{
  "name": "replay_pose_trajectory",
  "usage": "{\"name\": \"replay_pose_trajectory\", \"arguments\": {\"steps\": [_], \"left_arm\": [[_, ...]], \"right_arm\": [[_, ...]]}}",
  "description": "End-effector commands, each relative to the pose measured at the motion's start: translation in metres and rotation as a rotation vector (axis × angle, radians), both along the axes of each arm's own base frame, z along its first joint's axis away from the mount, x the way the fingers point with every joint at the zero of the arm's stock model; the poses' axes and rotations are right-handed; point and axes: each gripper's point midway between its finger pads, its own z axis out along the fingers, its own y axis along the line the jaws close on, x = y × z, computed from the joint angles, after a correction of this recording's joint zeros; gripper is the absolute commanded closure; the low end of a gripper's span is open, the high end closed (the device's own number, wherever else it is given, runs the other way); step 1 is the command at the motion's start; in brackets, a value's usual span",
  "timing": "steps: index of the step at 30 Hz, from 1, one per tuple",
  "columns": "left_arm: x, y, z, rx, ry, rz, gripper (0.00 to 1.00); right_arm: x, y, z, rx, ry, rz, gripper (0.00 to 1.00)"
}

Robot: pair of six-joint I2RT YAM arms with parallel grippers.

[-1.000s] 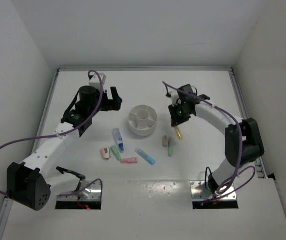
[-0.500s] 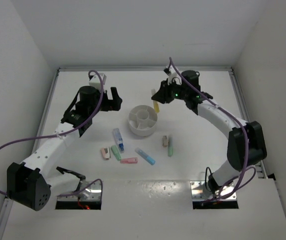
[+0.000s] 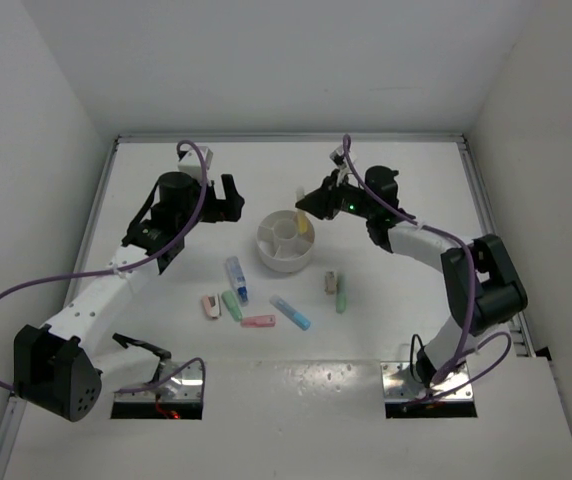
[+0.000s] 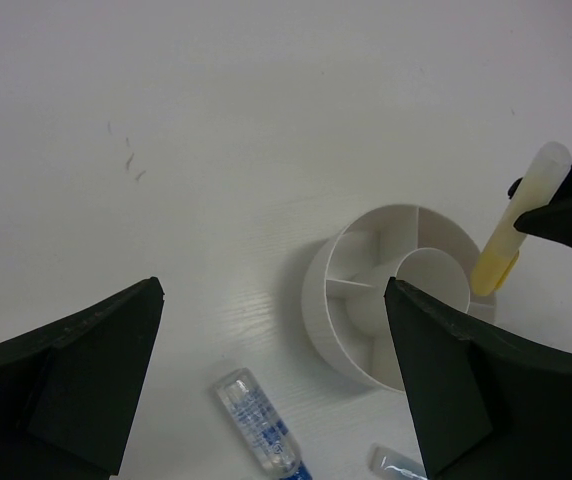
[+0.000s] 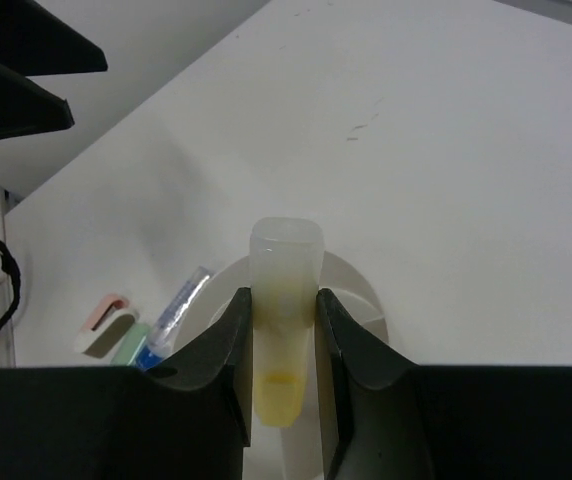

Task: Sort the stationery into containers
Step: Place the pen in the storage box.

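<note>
The right gripper lowers the yellow piece a little next, into the tub's section (image 3: 304, 236) (image 5: 304, 432) beneath it.
The round white tub (image 3: 266, 251) with a centre cup and dividers stands mid-table. My right gripper (image 3: 309, 206) is shut on a yellow piece (image 3: 303, 214) and holds it tilted just above the tub's far-right compartment. The right wrist view shows the yellow piece (image 5: 286, 258) clamped between the fingers over the tub (image 5: 362, 292). The left wrist view shows the tub (image 4: 318, 300) and the yellow piece (image 4: 511, 235). My left gripper (image 3: 234, 198) is open and empty, left of the tub. A white-blue piece (image 3: 236, 279) lies in front of the tub, also in the left wrist view (image 4: 258, 420).
Loose pieces lie in a row in front of the tub: a pink-beige one (image 3: 210, 305), a green one (image 3: 232, 305), a pink one (image 3: 258, 321), a blue one (image 3: 291, 313), a beige one (image 3: 331, 283) and another green one (image 3: 342, 295). Walls close the table's far and side edges.
My right gripper lifted the yellow piece from the table right of the tub and swung it left, over the tub's far-right side. The left arm has not moved.
</note>
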Motion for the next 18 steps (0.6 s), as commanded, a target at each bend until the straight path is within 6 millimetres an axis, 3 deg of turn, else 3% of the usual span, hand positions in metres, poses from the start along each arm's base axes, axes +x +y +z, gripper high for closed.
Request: {"name": "replay_pose_trajectory", "arguments": {"steps": [1,5,9,11,12,13,16,18], "left_arm": [[0.001,-0.002,0.027,-0.019,-0.069,-0.004,0.00],[0.002,-0.002,0.023,-0.016,-0.060,-0.004,0.00],[0.002,-0.002,0.023,-0.016,-0.060,-0.004,0.00],[0.002,-0.002,0.023,-0.016,-0.060,-0.004,0.00],[0.002,-0.002,0.023,-0.016,-0.060,-0.004,0.00],[0.002,-0.002,0.023,-0.016,-0.060,-0.004,0.00],[0.002,-0.002,0.023,-0.016,-0.060,-0.004,0.00],[0.002,-0.002,0.023,-0.016,-0.060,-0.004,0.00]], "right_arm": [[0.017,0.005,0.016,0.037,-0.121,-0.010,1.00],[0.022,-0.003,-0.002,0.006,-0.150,-0.061,1.00],[0.026,-0.004,-0.021,-0.025,-0.124,-0.071,0.90],[0.028,-0.004,-0.017,-0.021,-0.132,-0.072,0.73],[0.027,-0.004,-0.019,-0.025,-0.124,-0.071,0.53],[0.027,-0.004,-0.019,-0.025,-0.124,-0.071,0.46],[0.028,-0.005,-0.008,-0.017,-0.146,-0.081,0.36],[0.025,-0.007,-0.004,-0.017,-0.150,-0.090,0.36]]}}
